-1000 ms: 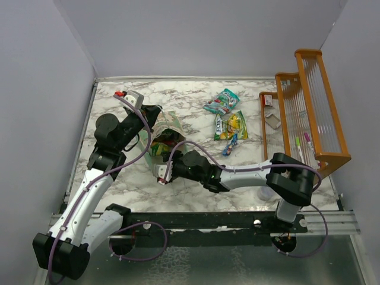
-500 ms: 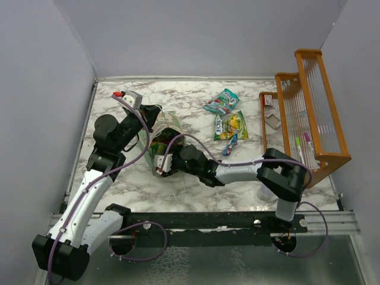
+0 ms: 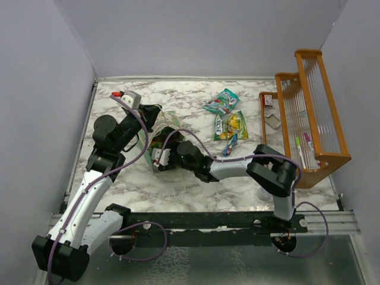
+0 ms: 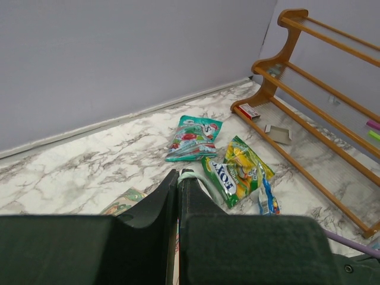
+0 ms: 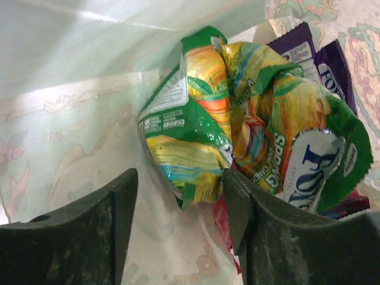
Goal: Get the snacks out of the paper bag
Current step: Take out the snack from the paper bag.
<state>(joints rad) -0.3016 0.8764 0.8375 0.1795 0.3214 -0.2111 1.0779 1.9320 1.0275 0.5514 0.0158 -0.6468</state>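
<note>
The near corner of the green-yellow packet sticks out between the open fingers of my right gripper. My right gripper should next move gently a little deeper into the bag, onto that corner of the packet.
The mint-green paper bag (image 3: 168,122) lies on its side at the left of the marble table, its mouth facing the near edge. My left gripper (image 3: 152,114) is shut on the bag's upper rim (image 4: 189,176). My right gripper (image 3: 159,158) is open inside the bag mouth. In the right wrist view its fingers (image 5: 240,208) straddle the corner of a crumpled green-yellow snack packet (image 5: 190,130) without closing on it. A purple packet (image 5: 312,56) and a red one (image 5: 221,221) lie behind and beneath it. A teal packet (image 3: 222,101), a green-yellow packet (image 3: 231,126) and a small blue one (image 3: 229,148) lie on the table.
An orange wooden rack (image 3: 310,110) stands along the right wall, with small cards and pens on its shelves. It also shows in the left wrist view (image 4: 309,83). Grey walls close in the left, back and right. A pale round object (image 3: 265,193) sits near the right arm's base.
My right gripper has moved left and farther down into the bag mouth, its forearm stretching out across the table. The left arm and the packets on the table have not moved.
</note>
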